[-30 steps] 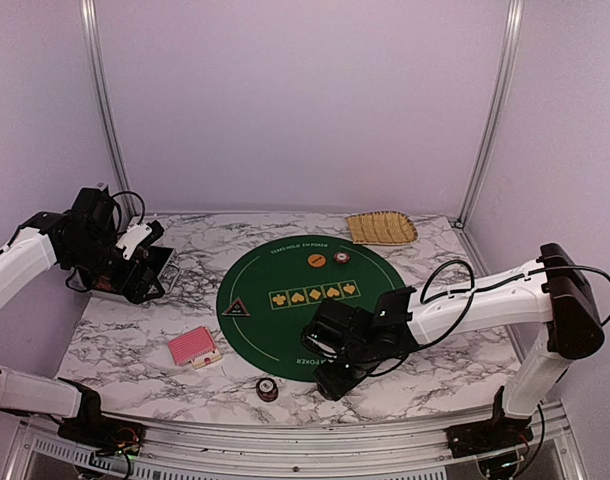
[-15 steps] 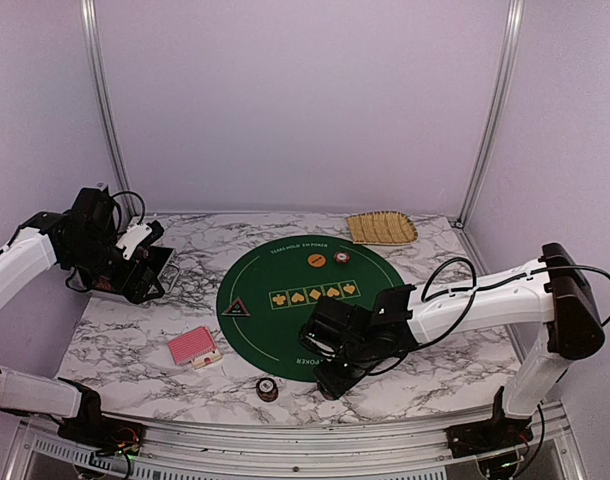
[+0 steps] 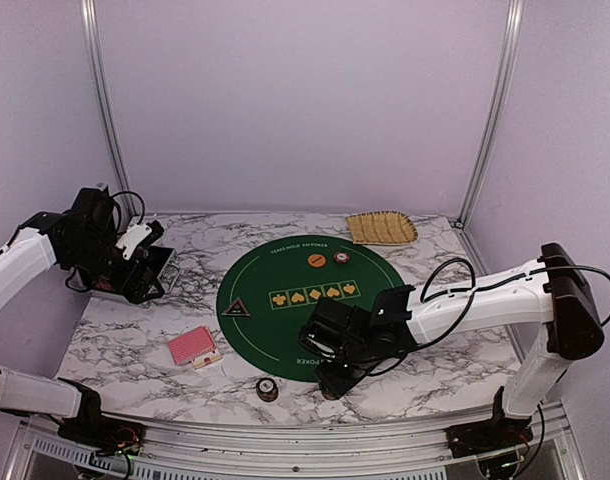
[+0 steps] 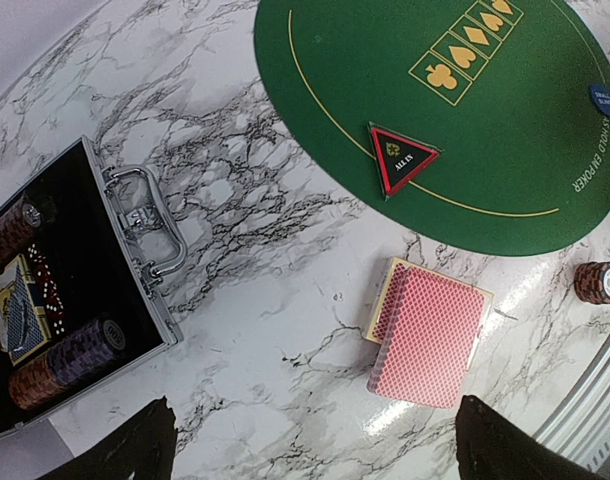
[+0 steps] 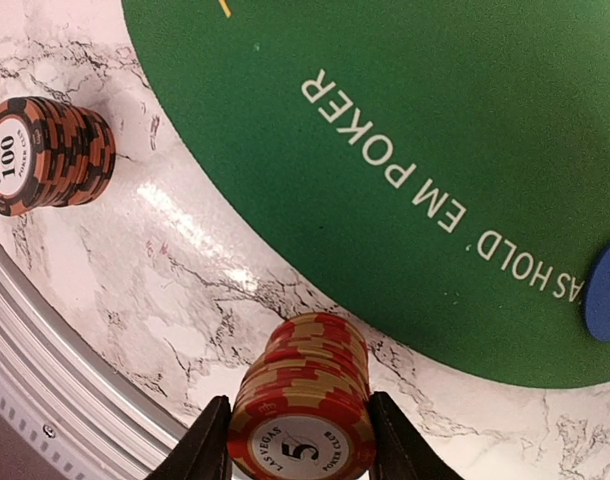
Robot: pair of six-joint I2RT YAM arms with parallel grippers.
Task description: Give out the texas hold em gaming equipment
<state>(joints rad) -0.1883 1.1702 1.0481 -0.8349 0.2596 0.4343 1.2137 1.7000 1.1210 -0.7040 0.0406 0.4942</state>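
My right gripper lifts, crosses and lowers to bare mat by the triangle marker (image 4: pixel 400 157) next, as that lies outward of it and to its left in the top view.
A red-and-cream poker chip stack (image 5: pixel 303 420) marked 5 stands on the marble just off the green mat (image 5: pixel 435 110), and my right gripper (image 5: pixel 301 445) is shut on it, a finger against each side. From above, that gripper (image 3: pixel 330 384) is low at the mat's near edge. A dark striped chip stack (image 5: pixel 45 155) marked 100 stands to its left (image 3: pixel 267 388). The red-backed card deck (image 4: pixel 430 335) lies on the marble below my open left gripper (image 4: pixel 310 450), which is raised at the left (image 3: pixel 148 272). A black triangle marker (image 4: pixel 400 157) and a blue button (image 5: pixel 607 290) lie on the mat.
An open black chip case (image 4: pixel 65 300) with a metal handle lies at the far left. An orange button (image 3: pixel 315 260) and a red-and-white chip (image 3: pixel 342 259) sit at the mat's far side. A tan woven tray (image 3: pixel 381 228) is at the back right. The metal rail (image 5: pixel 45 360) runs close by.
My right gripper has risen slightly, and its jaws have narrowed onto the red chip stack. The left arm has not moved.
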